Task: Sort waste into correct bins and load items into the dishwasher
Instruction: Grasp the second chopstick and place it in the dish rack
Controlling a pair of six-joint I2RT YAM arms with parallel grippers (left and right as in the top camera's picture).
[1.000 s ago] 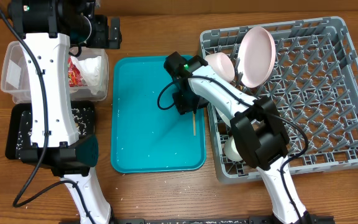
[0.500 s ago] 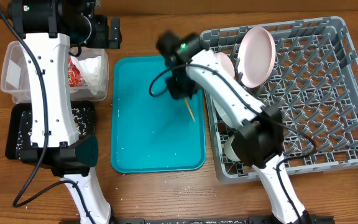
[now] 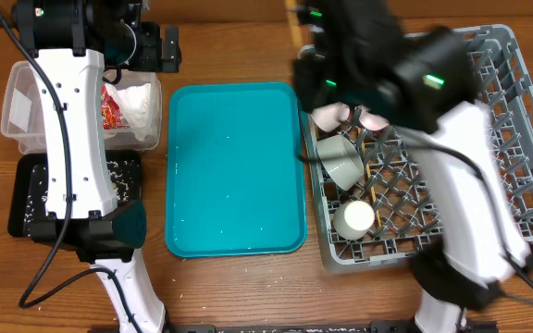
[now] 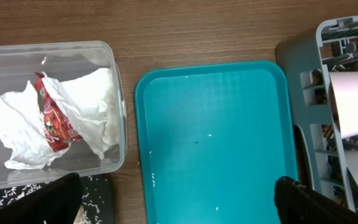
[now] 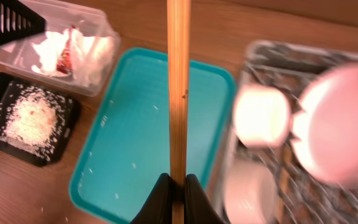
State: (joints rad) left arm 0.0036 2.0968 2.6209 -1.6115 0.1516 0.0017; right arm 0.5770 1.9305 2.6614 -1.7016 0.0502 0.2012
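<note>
I should lower the chopsticks piece with my right gripper toward the right in the overhead view, into the rack [image 3: 369, 173] [image 5: 284, 175] next to the grey-green bowl, where a thin wooden stick already lies.
My right gripper [image 5: 178, 186] is shut on a wooden chopsticks piece [image 5: 179, 87], one stick held upright high above the teal tray [image 5: 135, 130]. In the overhead view this arm is blurred over the dishwasher rack [image 3: 516, 120]. The rack holds the pink bowl [image 3: 327, 116], grey-green bowl [image 3: 340, 159], white cup [image 3: 354, 219] and pink-white plate [image 5: 340, 118]. The clear tub [image 3: 21, 111] holds white napkins [image 4: 98, 93] and the red wrapper [image 4: 55, 121]. The black tray [image 3: 26, 217] holds rice [image 5: 33, 115]. My left gripper [image 4: 179, 208] is open and empty, above the tub's right end.
The teal tray [image 3: 234, 166] lies between the bins and the rack, with a few rice grains on it. A thin wooden stick [image 3: 370, 171] lies in the rack beside the grey-green bowl. Bare wooden table runs along the front edge.
My right gripper lifted the chopstick off the teal tray and swung up and right, over the rack's far-left part. The left arm has not moved.
</note>
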